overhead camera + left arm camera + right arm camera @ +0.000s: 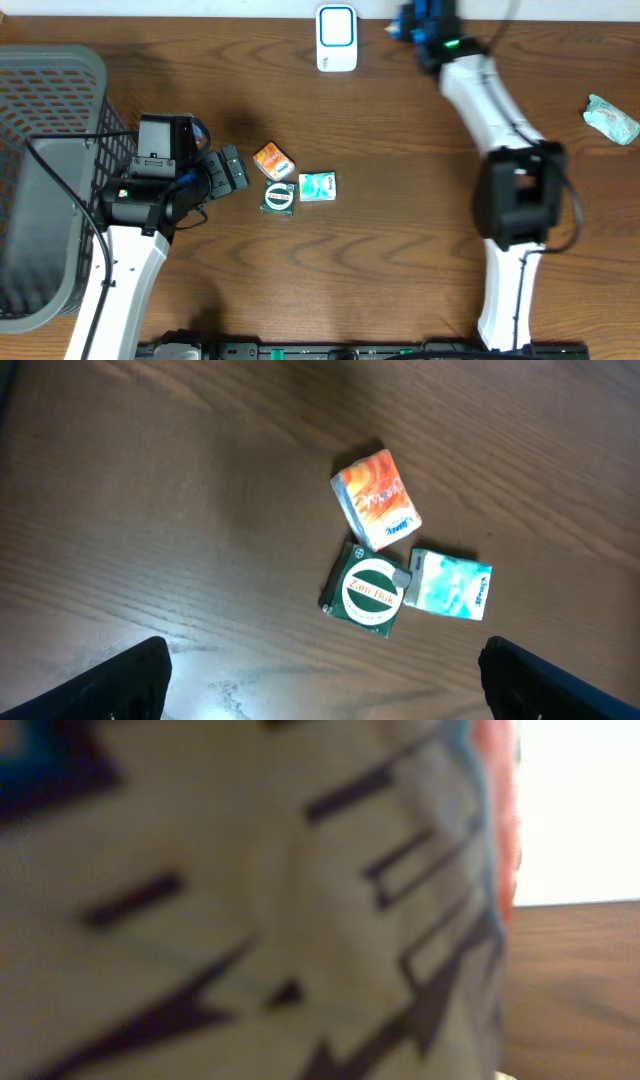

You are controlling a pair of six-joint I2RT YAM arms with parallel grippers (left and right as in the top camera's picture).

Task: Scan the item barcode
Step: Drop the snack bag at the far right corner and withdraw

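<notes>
The robot's right gripper should next carry the packet away from the scanner, and then down onto the wood [573, 92] next to the pale green wrapper.
My right gripper [422, 30] is at the table's far edge, shut on a blue and white packet [408, 22], just right of the white barcode scanner [336, 38]. In the right wrist view that packet [250, 900] fills the frame, blurred, white with black markings and a red edge, and it hides the fingers. My left gripper [230, 172] is open over the wood with nothing between its fingers [130, 680]. Just beyond it lie an orange packet [376, 498], a dark green packet with a round label [368, 590] and a teal packet [448, 584].
A grey mesh basket [40, 120] stands at the left edge, beside the left arm. A crumpled pale green wrapper [611, 117] lies at the far right. The three small packets are clustered mid-table, near the orange one [273, 160].
</notes>
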